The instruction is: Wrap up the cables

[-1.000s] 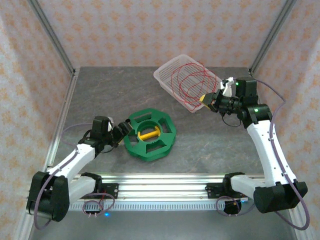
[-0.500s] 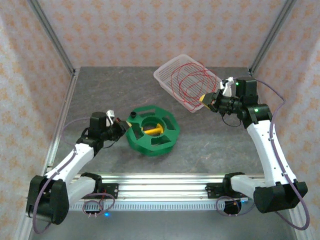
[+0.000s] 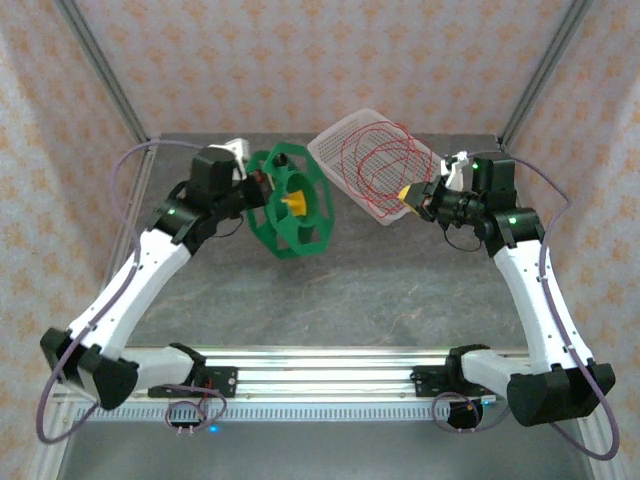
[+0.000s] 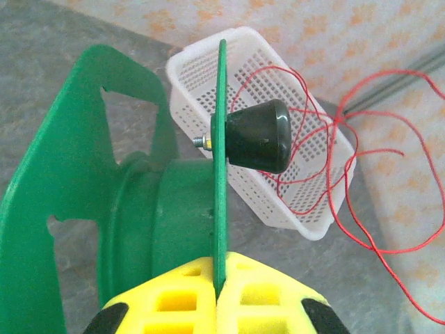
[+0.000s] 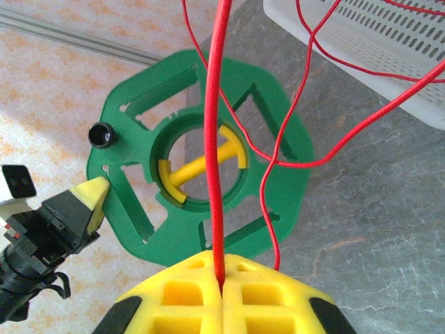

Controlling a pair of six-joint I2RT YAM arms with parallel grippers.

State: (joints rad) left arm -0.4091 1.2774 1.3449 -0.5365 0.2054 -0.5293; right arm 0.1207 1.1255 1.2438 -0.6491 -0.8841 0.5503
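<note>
My left gripper lowers and turns toward the basket point(image 3: 350, 140) next, sets the spool on the grey tabletop beside it, then releases it, because the spool hangs in the air.
The cables are thin red wire point(image 3: 385, 165) looped in and above a white basket point(image 3: 350, 140). My right gripper point(image 3: 413, 196) is shut on one strand, and the wire point(image 5: 214, 139) runs up from between its yellow pads point(image 5: 221, 278). A green spool point(image 3: 295, 200) with a yellow core hangs on edge above the table, left of the basket. My left gripper point(image 3: 258, 190) is shut on the spool's flange rim point(image 4: 221, 268). The spool's black knob point(image 4: 257, 136) sticks out toward the basket point(image 4: 201, 76). In the right wrist view the spool point(image 5: 278, 132) faces the camera behind the held strand.
The grey table point(image 3: 380, 290) is walled by patterned panels, with metal posts at the back corners. An aluminium rail point(image 3: 320, 365) runs along the near edge between the arm bases. Loose red wire point(image 4: 361, 229) hangs outside the basket's side.
My left gripper closed on the spool's rim and lifted it off the table, up and back toward the basket, turning it on edge. The right arm stayed put.
</note>
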